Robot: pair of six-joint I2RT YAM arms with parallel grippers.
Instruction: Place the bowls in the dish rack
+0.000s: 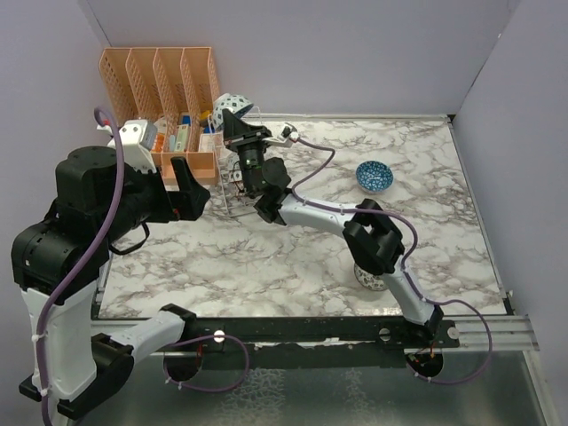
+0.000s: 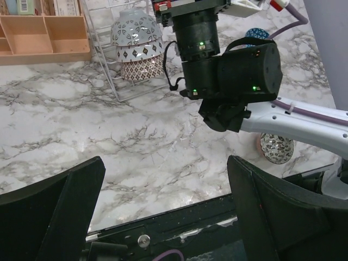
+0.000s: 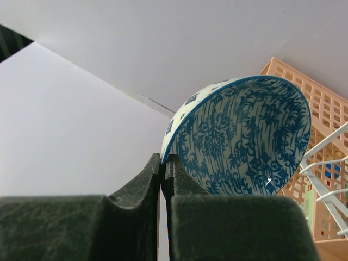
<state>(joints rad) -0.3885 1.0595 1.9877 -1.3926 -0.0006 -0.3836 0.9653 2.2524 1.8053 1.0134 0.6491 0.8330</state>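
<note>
The far end of the dish rack is below my right gripper, so next my right gripper will lower the tilted bowl into that end and let go of the bowl's rim.
My right gripper [image 3: 164, 160] is shut on the rim of a bowl [image 3: 239, 138] that is white outside with a blue pattern inside. It holds this bowl [image 1: 227, 104] tilted on edge, just above the wire dish rack [image 1: 232, 191]. Three patterned bowls [image 2: 137, 48] lie nested on their sides in the dish rack [image 2: 103, 51]. A blue bowl [image 1: 374, 176] sits upright on the marble at the right. Another patterned bowl [image 1: 368, 277] sits near the front, partly under the right arm. My left gripper [image 2: 166, 163] hangs open and empty high over the left side of the table, left of the rack.
A peach slotted organiser [image 1: 160, 75] with small items stands in the back left corner, right beside the rack. The right arm [image 1: 319, 213] stretches diagonally across the table's middle. Walls close the back and both sides. A black rail [image 1: 311, 333] runs along the near edge.
</note>
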